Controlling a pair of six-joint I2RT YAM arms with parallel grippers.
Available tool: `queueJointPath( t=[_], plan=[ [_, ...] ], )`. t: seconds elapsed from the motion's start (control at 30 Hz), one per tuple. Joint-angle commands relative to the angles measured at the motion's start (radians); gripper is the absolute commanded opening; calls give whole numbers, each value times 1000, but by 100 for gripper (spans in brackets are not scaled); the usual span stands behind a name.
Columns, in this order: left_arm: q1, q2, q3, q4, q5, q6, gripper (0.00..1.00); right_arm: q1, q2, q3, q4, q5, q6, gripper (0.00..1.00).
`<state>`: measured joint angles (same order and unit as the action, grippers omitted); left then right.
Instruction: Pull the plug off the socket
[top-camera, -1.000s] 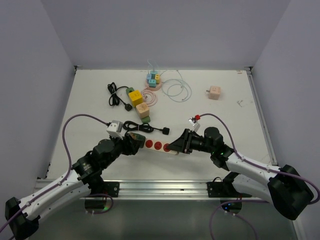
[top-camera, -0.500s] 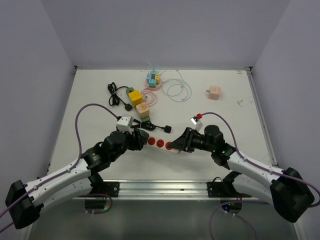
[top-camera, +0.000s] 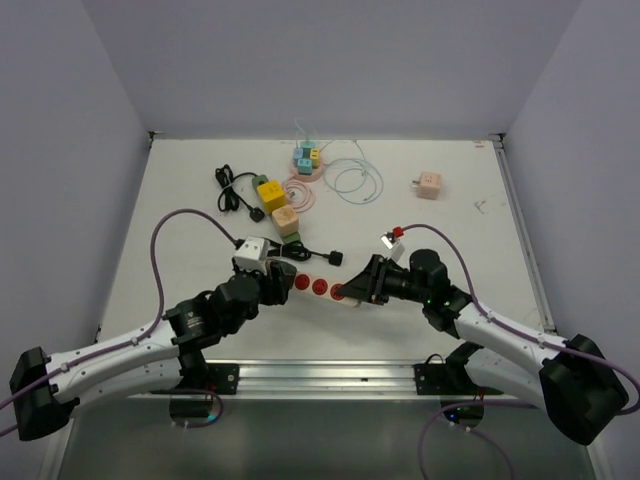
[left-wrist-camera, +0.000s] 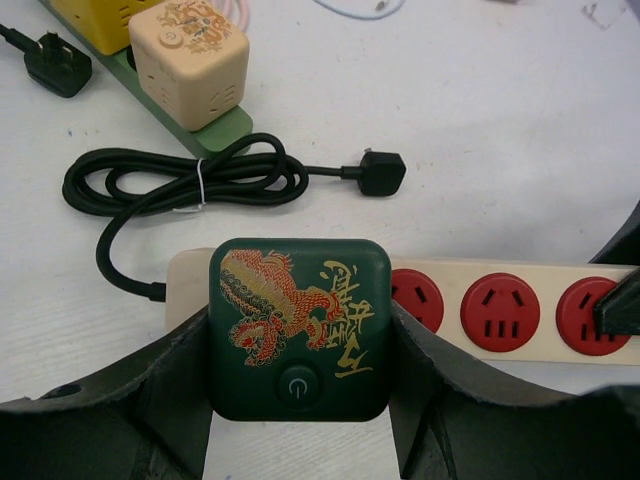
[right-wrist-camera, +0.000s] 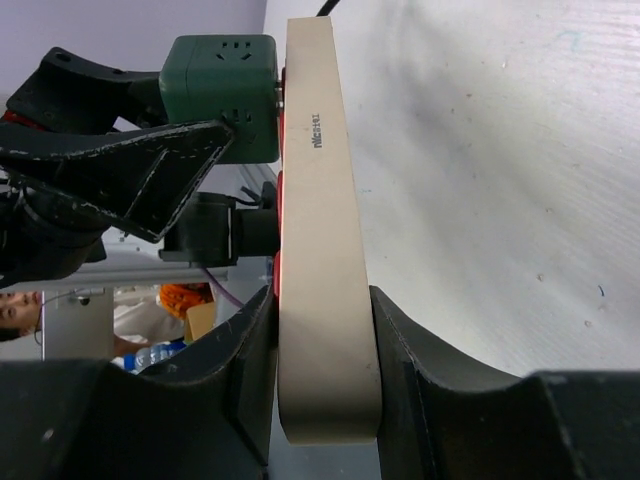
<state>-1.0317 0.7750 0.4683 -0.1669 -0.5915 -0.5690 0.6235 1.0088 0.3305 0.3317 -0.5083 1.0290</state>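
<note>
Bare tabletop lies past the plug (top-camera: 203, 266), so my right gripper will next move the power strip left and slightly up in the top view and release it there.
A dark green cube plug (left-wrist-camera: 290, 300) with a red and gold dragon print sits in the left end of a cream power strip (left-wrist-camera: 500, 345) with red sockets. My left gripper (left-wrist-camera: 298, 332) is shut on the plug, one finger pressed against each side. In the top view the plug (top-camera: 279, 273) and left gripper (top-camera: 272, 280) lie left of centre. My right gripper (right-wrist-camera: 325, 350) is shut on the strip's (right-wrist-camera: 315, 200) other end, seen edge on, with the plug (right-wrist-camera: 220, 95) at the far end. From above, the right gripper (top-camera: 350, 292) meets the strip (top-camera: 320, 289).
A coiled black cable (left-wrist-camera: 190, 180) with a black plug end (left-wrist-camera: 380, 172) lies just behind the strip. Further back are a beige cube (left-wrist-camera: 190, 60) and a yellow cube (top-camera: 270, 192) on a green strip, pastel cubes (top-camera: 307, 158), white cables (top-camera: 355, 178) and a pink cube (top-camera: 429, 184).
My left arm has swung its wrist to the right and forward, still at the green plug. The strip has shifted slightly to the right. The right arm has barely moved.
</note>
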Motion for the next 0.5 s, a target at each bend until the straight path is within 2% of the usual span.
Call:
queueJointPath(
  t=[0.0,0.07,0.1,0.2,0.47],
  plan=[
    [57,-126,-22,24,-78,0,0,-36,5,-24,-71,57,-7,0],
    [142,-213,-66,59,52,-3,0,-45,13,-34,-48,50,6,0],
    [207,-265,-80,69,94,-3,0,-53,16,-36,-45,45,8,0],
    [295,-328,-111,84,191,-6,0,-64,30,-50,-30,36,13,0],
    [321,-298,-94,92,217,11,0,-65,31,-39,-39,36,2,0]
  ],
)
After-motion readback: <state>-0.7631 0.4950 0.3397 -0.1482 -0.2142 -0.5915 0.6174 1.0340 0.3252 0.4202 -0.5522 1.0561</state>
